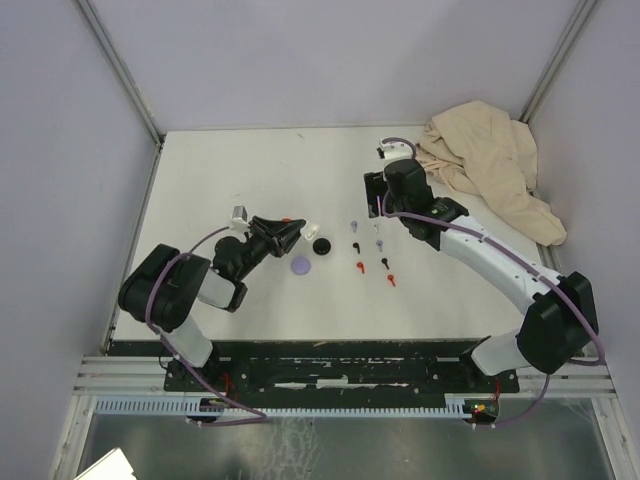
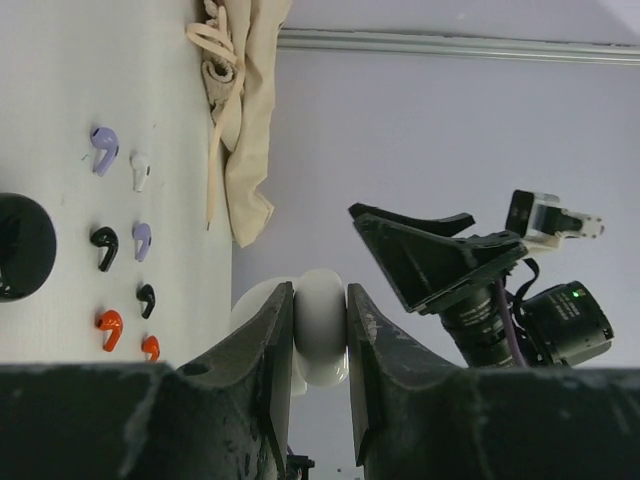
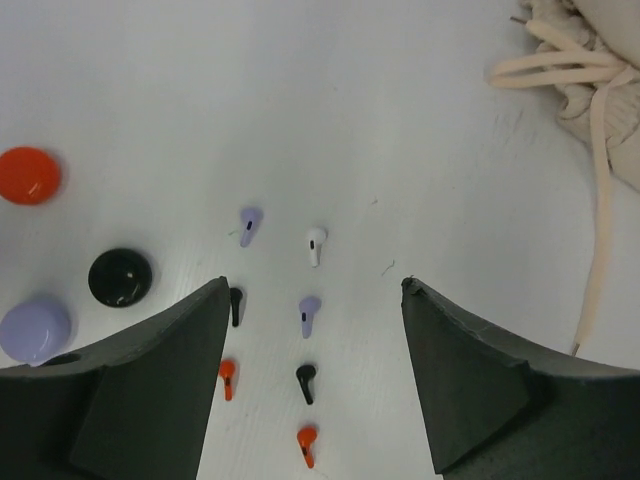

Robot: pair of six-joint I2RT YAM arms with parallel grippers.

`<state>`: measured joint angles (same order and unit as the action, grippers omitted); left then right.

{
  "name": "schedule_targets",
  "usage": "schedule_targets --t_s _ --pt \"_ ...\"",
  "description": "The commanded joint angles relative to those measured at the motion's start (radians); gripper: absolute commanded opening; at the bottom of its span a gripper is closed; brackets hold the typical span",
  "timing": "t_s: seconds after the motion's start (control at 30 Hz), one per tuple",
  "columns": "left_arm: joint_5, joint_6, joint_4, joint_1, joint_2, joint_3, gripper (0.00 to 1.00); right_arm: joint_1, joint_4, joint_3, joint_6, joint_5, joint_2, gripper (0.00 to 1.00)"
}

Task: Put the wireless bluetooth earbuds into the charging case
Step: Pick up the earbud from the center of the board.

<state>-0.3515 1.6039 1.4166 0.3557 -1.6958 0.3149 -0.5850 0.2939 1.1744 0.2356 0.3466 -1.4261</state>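
I will next move my right gripper down, with its fingers open, onto the head of the white bud (image 1: 377, 225) (image 3: 317, 235).
My left gripper (image 2: 320, 300) is shut on a white round charging case (image 2: 321, 330) and holds it above the table; it also shows in the top view (image 1: 296, 232), left of the buds. Several tiny stemmed earbuds lie in two rows on the table: lavender (image 3: 249, 224), white (image 3: 315, 243), black (image 3: 306, 381) and red (image 3: 306, 443). My right gripper (image 3: 313, 283) is open and empty, hovering above these buds; in the top view it (image 1: 373, 200) sits just behind them. Only one white bud shows.
A red disc (image 3: 29, 175), a black disc (image 3: 120, 277) and a lavender disc (image 3: 35, 330) lie left of the buds. A crumpled beige cloth (image 1: 490, 160) with drawstrings lies at the back right corner. Grey walls enclose the white table (image 1: 220, 180).
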Motion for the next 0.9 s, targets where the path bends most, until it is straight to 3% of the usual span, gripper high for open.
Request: schedule_targets --t_s 0.0,0.17,0.27,0.5,0.87 --pt "-0.02 -0.078 -0.035 0.006 0.124 0.006 0.03 0.0 0.112 0.106 0.009 -0.022 -0.04 0.78" --pt "-0.009 -0.153 -0.186 0.006 0.236 0.005 0.03 0.046 0.29 0.255 0.006 -0.097 -0.203 0.81" --pt "-0.008 -0.182 -0.248 0.006 0.272 0.01 0.03 0.08 0.349 0.327 0.01 -0.176 -0.312 0.78" --pt "-0.036 -0.185 -0.209 0.006 0.236 0.011 0.03 0.106 0.365 0.411 0.0 -0.215 -0.496 0.74" --pt "-0.068 -0.179 -0.159 0.008 0.157 0.026 0.03 0.127 0.391 0.491 -0.022 -0.264 -0.638 0.72"
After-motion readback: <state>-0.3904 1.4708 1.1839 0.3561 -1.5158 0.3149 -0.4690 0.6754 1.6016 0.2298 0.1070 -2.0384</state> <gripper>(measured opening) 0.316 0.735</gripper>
